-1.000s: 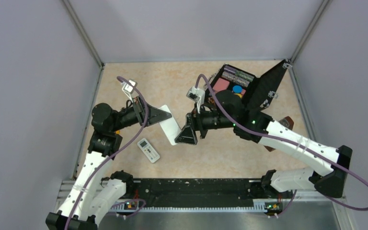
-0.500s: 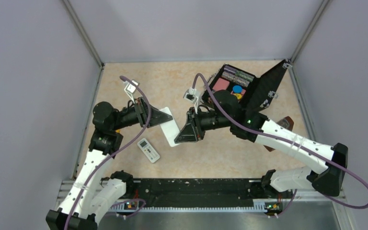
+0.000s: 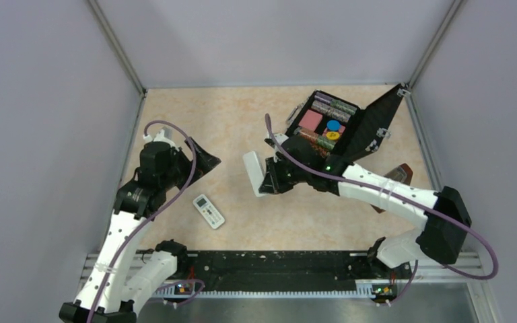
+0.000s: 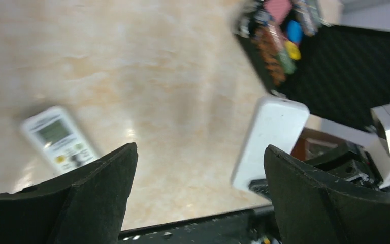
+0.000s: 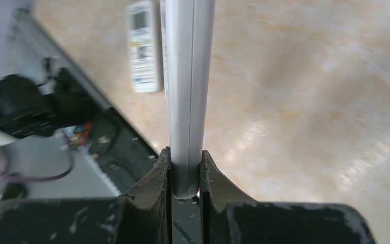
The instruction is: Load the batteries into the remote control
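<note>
The held remote control is on edge, so it turns and comes down in my right gripper next. Then my right gripper releases it flat on bare tabletop (image 3: 244,182) beside the small remote.
The remote control (image 3: 252,172) is a slim white slab held on edge above the table, plain white back showing in the left wrist view (image 4: 273,136). My right gripper (image 3: 268,177) is shut on its end, both fingers pressed flat against its sides (image 5: 185,155). My left gripper (image 3: 205,164) hangs open to the left of it, well apart, with nothing between its fingers (image 4: 200,148). No batteries show in any view.
A small white-faced remote with a display (image 3: 209,210) lies flat on the table near the left arm. An open black case (image 3: 375,122) holding coloured chips stands at the back right. A brown object (image 3: 398,173) lies by the right arm.
My left gripper has opened, let go of the remote control and drawn back to the left. My right gripper has shut on the remote and now holds it alone, turned on edge.
</note>
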{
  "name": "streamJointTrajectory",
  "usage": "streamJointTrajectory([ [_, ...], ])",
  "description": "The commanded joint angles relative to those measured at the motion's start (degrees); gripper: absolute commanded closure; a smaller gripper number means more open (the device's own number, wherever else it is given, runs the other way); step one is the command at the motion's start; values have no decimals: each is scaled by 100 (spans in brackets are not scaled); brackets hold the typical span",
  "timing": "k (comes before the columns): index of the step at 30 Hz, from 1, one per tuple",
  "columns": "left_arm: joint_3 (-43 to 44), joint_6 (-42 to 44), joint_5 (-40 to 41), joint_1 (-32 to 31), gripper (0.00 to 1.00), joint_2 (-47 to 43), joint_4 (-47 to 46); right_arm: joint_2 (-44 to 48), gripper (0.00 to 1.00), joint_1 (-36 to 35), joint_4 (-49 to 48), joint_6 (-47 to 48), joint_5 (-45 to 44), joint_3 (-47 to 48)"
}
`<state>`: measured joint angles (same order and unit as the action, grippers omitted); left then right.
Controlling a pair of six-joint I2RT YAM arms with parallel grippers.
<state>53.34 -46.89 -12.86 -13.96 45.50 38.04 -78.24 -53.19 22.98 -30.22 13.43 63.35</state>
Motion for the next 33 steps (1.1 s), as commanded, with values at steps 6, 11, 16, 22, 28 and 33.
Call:
streamJointTrajectory([
  [6, 1262, 507, 3136, 16, 8, -797, 2300, -2189, 100, -662, 1569, -66, -3703, 1526],
  [11, 1855, 780, 3378, 16, 8, -1046, 2846, -3235, 100, -811, 2393, -114, -4889, 2345],
  [16, 2162, 917, 3481, 16, 9, -1171, 3073, -3948, 100, -984, 2912, 45, -5531, 2850],
  [22, 2445, 1070, 3517, 16, 8, -1165, 3092, -4656, 93, -1119, 3248, 63, -5627, 3274],
  [28, 2280, 880, 2827, 16, 8, -1206, 2883, -4853, 61, -1214, 3193, 53, -5362, 3400],
  [33, 2093, 745, 2414, 16, 8, -1165, 2777, -4735, 57, -1213, 2916, 93, -4901, 3331],
])
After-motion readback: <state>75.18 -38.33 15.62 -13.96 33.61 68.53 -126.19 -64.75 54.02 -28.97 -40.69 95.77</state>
